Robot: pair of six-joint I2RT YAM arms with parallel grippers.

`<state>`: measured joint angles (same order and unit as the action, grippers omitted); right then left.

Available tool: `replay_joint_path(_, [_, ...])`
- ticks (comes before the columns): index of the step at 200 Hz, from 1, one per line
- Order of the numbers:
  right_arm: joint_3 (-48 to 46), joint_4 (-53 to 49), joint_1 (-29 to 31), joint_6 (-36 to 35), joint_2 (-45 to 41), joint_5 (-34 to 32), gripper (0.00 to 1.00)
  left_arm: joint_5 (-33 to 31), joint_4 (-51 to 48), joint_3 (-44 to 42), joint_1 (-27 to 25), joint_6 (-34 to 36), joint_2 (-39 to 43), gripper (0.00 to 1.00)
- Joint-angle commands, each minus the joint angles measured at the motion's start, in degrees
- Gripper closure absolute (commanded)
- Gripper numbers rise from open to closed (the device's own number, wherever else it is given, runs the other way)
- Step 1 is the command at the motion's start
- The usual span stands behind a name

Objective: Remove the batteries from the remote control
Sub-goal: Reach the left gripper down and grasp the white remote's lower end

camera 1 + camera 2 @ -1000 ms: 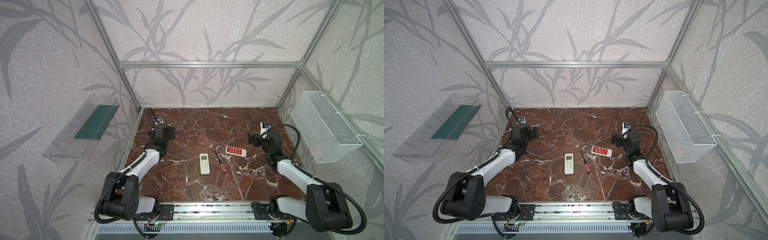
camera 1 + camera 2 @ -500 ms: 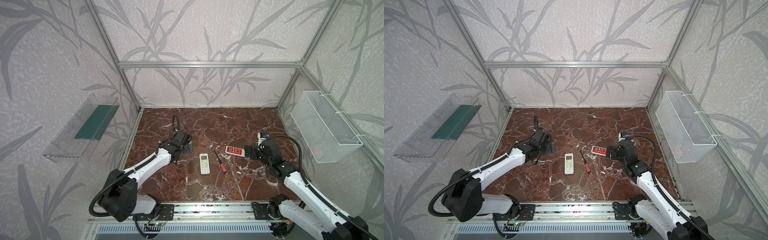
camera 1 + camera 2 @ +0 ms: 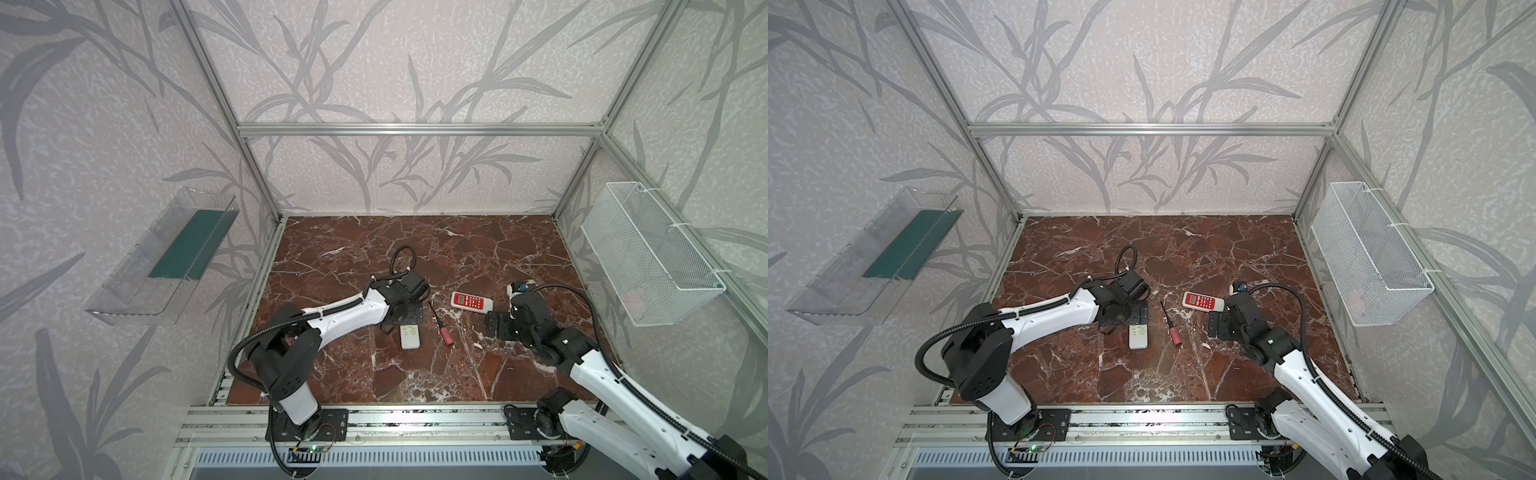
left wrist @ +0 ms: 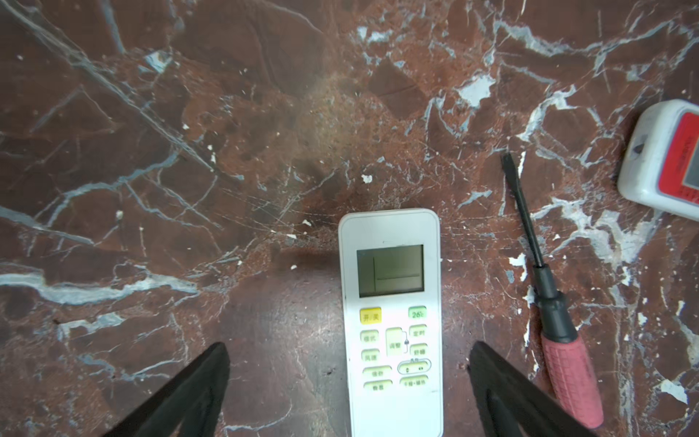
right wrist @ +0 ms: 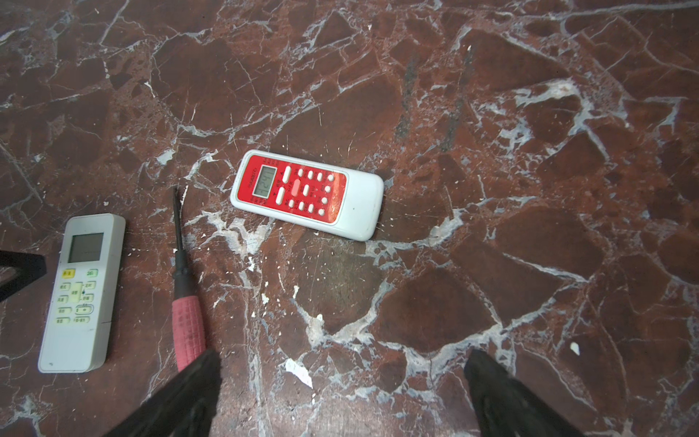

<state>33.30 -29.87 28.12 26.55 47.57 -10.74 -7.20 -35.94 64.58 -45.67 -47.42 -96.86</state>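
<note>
The remote already lies lengthwise between the left gripper's open fingers, so the left gripper should next go down around the white remote's screen end and close on both long edges of the remote.
A white remote control lies face up mid-table, its buttons showing in the left wrist view. My left gripper hovers over it, open, with the remote between the two fingers and untouched; in both top views the left gripper covers the remote's far end. A red-and-white remote control lies to the right. My right gripper is open and empty over bare marble just right of it. The batteries are hidden.
A screwdriver with a pink-red handle lies between the two remotes. A white wire basket hangs on the right wall and a clear shelf on the left wall. An aluminium rail runs along the front edge.
Both arms swung in from the back corners toward the middle. The left gripper now stands over the white remote, the right beside the red one. Both stayed open.
</note>
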Motion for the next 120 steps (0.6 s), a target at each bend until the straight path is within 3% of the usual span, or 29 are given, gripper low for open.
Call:
replay_joint_path(1, [0.65,-1.77,0.28,0.48,-1.66,-1.56,0.01,0.76,-1.52,1.98,-0.37,-3.18,-2.23,0.01])
replay_joint_path(81, [-0.6,0.76,0.44,0.0,-0.58,-0.86,0.01,2.52,-2.46,8.18,-0.54,-3.38,-12.16,0.02])
replay_joint_path(120, [-0.78,1.83,0.47,-0.35,0.39,-1.03,0.01,3.11,-2.64,8.81,-0.5,-3.56,-14.31,0.2])
